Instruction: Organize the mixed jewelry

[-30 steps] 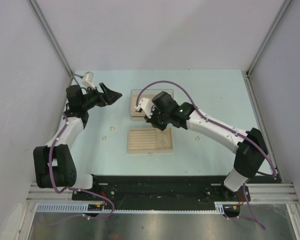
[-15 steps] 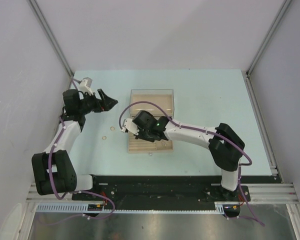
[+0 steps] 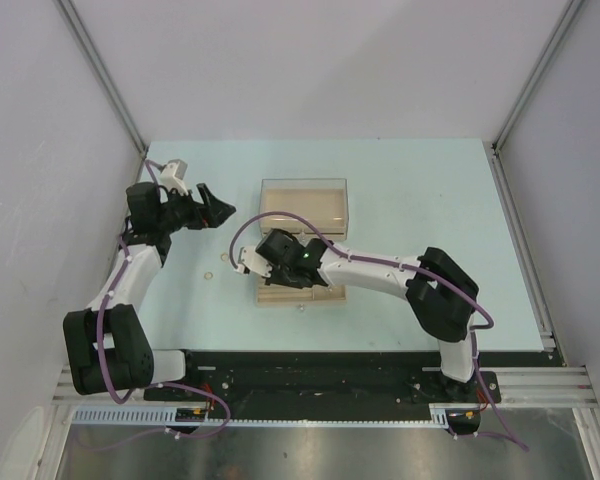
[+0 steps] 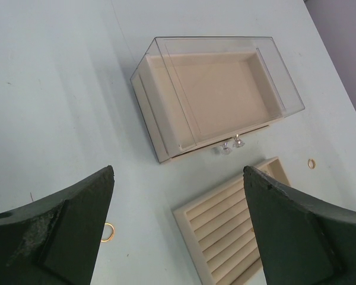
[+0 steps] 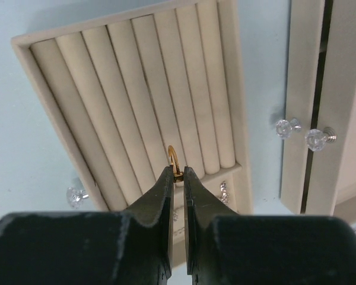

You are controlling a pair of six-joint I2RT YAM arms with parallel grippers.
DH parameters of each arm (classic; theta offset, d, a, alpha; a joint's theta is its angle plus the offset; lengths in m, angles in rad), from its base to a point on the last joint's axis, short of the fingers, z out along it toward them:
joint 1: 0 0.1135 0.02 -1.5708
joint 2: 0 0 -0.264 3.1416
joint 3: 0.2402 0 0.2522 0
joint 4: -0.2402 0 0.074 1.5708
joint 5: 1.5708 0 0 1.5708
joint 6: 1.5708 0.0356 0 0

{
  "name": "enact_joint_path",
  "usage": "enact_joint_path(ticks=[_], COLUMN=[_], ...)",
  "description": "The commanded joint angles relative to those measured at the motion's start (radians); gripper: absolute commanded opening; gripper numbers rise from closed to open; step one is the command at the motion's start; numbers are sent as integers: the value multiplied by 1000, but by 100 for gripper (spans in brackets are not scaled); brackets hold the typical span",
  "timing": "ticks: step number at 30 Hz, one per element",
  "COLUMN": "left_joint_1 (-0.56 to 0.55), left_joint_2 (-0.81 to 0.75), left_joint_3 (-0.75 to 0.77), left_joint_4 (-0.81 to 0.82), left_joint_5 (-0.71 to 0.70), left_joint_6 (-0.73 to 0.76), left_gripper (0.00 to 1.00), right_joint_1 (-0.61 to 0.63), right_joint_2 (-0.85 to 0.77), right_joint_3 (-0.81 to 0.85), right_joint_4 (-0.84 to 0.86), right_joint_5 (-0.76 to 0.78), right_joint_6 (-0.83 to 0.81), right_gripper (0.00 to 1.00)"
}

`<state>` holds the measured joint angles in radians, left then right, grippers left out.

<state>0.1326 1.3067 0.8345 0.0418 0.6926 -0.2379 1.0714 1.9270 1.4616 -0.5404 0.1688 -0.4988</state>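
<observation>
A box-side slot (image 5: 183, 44) is empty, so the gold ring goes to the left in the top view next, then down, and my right gripper releases it into the slot.
My right gripper (image 5: 177, 172) is shut on a small gold ring (image 5: 173, 158), held upright just above the beige slotted tray (image 5: 95, 89), near the end of its middle slots. In the top view the right gripper (image 3: 275, 270) hangs over the tray's left part (image 3: 280, 297). Tiny silvery pieces (image 5: 224, 190) lie in the tray's end compartment. My left gripper (image 4: 178, 172) is open and empty, high above the table at the left (image 3: 215, 208). Below it lies a gold ring (image 4: 108, 232), also in the top view (image 3: 208, 275). Another ring (image 4: 311, 163) lies right of the tray (image 4: 225, 231).
The beige box with a clear lid (image 3: 304, 205) stands behind the tray; it also shows in the left wrist view (image 4: 216, 95). Two small crystal knobs (image 5: 314, 139) stick out of its front. A small crystal knob sticks out of the tray's front.
My right arm has swung left, to the front and down, moving its gripper from above the gap between the box and the tray to over the tray's left part. My left gripper has drawn back slightly to the left.
</observation>
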Motion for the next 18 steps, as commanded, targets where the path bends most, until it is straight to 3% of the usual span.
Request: enact_joint_path(ticks=[1,18], left_joint_1=[7,21], left_joint_2=[-38,-35], left_joint_3=[2,0], left_joint_4=[10,26], left_joint_5=[21,-14], left_joint_6=[19,14], left_gripper=[94,94], right_joint_1=[5,4], right_joint_2=[30,147], right_joint_3=[66,180], right_joint_4=[17,57], right_joint_5=[26,35], right_joint_6=[-21,-55], right_gripper=[0,0])
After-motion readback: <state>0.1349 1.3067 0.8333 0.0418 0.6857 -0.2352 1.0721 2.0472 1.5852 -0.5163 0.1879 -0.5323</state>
